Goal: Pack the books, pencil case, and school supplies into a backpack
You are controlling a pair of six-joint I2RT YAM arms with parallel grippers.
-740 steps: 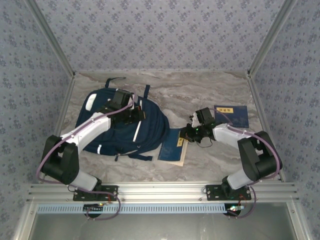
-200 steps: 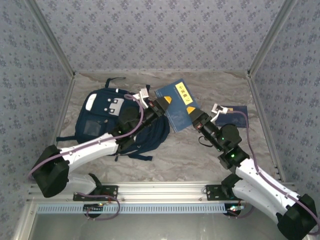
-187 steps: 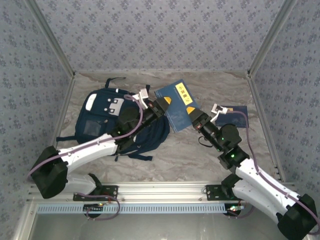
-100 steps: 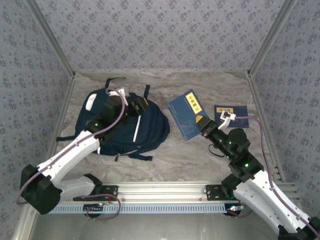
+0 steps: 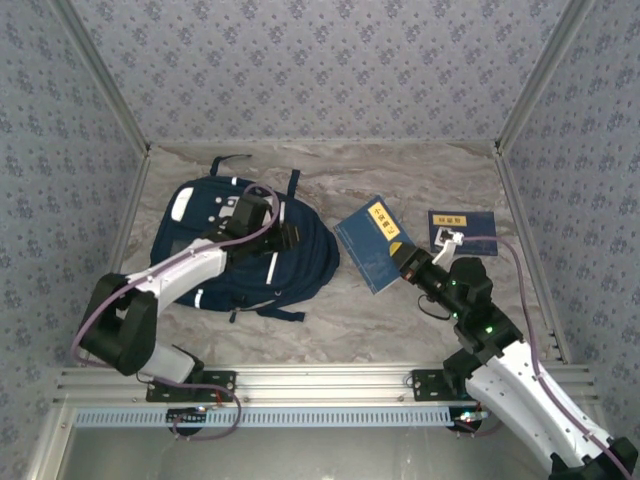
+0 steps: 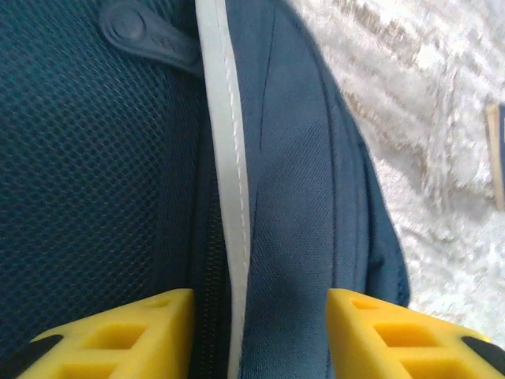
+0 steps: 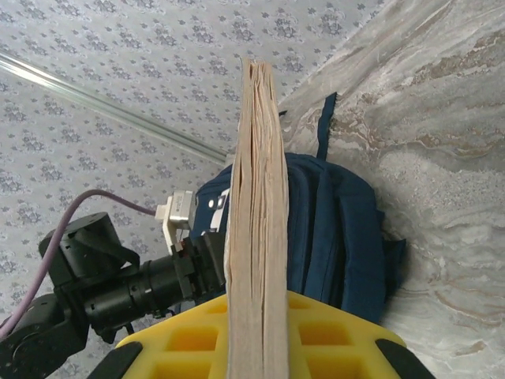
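My right gripper needs to carry the navy book over to the backpack's rounded end (image 5: 326,252) (image 7: 353,264) next, slide it inside and let go of it. That end of the backpack lies across bare marble.
The navy backpack (image 5: 305,265) lies flat on the left of the marble table. My left gripper (image 5: 287,237) hovers low over its front, open, its yellow fingers (image 6: 118,332) astride a white stripe (image 6: 225,158) and a zipper, with backpack fabric (image 6: 292,197) between them. My right gripper (image 5: 403,257) is shut on a navy book with a yellow label (image 5: 372,243), held tilted above the table to the right of the backpack. In the right wrist view this book (image 7: 254,197) stands edge-on between the yellow fingers of the right gripper (image 7: 252,316), with the backpack (image 7: 339,229) behind it. A second navy book (image 5: 465,232) lies flat at the right.
Patterned walls close in the table on three sides. An aluminium rail (image 5: 320,385) runs along the near edge by the arm bases. The backpack's straps (image 5: 268,313) trail toward the front. Bare marble (image 5: 370,320) lies between backpack and right arm.
My left gripper left the book's edge and went back over the backpack, which still lies flat. The right gripper has lowered the navy book to the right.
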